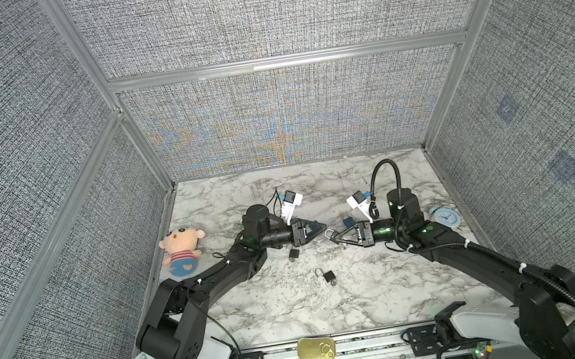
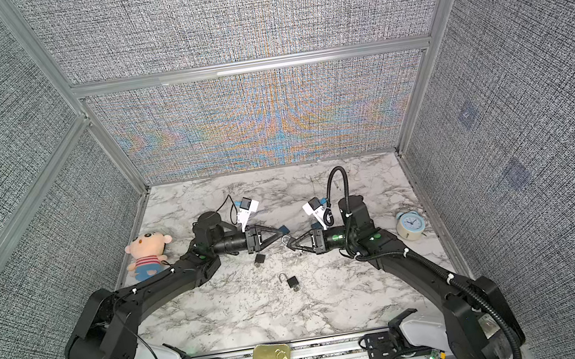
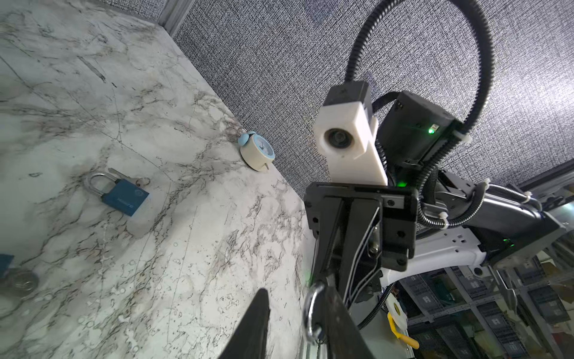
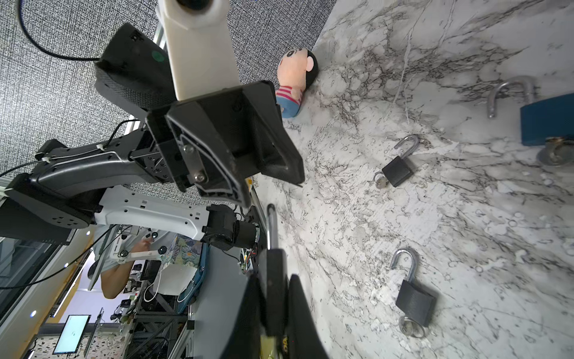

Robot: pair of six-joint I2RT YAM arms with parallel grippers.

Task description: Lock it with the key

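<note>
My left gripper is open and should next push toward the right gripper and close on that end of the padlock, because the padlock's silver shackle (image 1: 330, 235) (image 3: 310, 310) is clear of the holding fingers.
My right gripper (image 1: 336, 239) (image 4: 273, 276) is shut on a small black padlock (image 4: 272, 279) and holds it above the marble table (image 1: 372, 291). The padlock's silver shackle (image 3: 310, 310) (image 1: 330, 235) points at my left gripper (image 1: 322, 226) (image 3: 295, 292). That gripper is open, and the shackle lies just off one of its fingertips. The held lock's keyhole end is hidden between the right fingers, so its key is hidden. Two more black padlocks (image 1: 293, 253) (image 1: 329, 276) lie on the table, each with a key (image 4: 379, 181) (image 4: 410, 329) in it.
A blue padlock (image 3: 124, 195) with a key lies behind the right gripper, and another blue one (image 2: 283, 228) by the left gripper's tips. A plush doll (image 1: 180, 250) sits at the left wall and an alarm clock (image 1: 445, 218) at the right wall. A gold tin (image 1: 316, 350) rests on the front rail.
</note>
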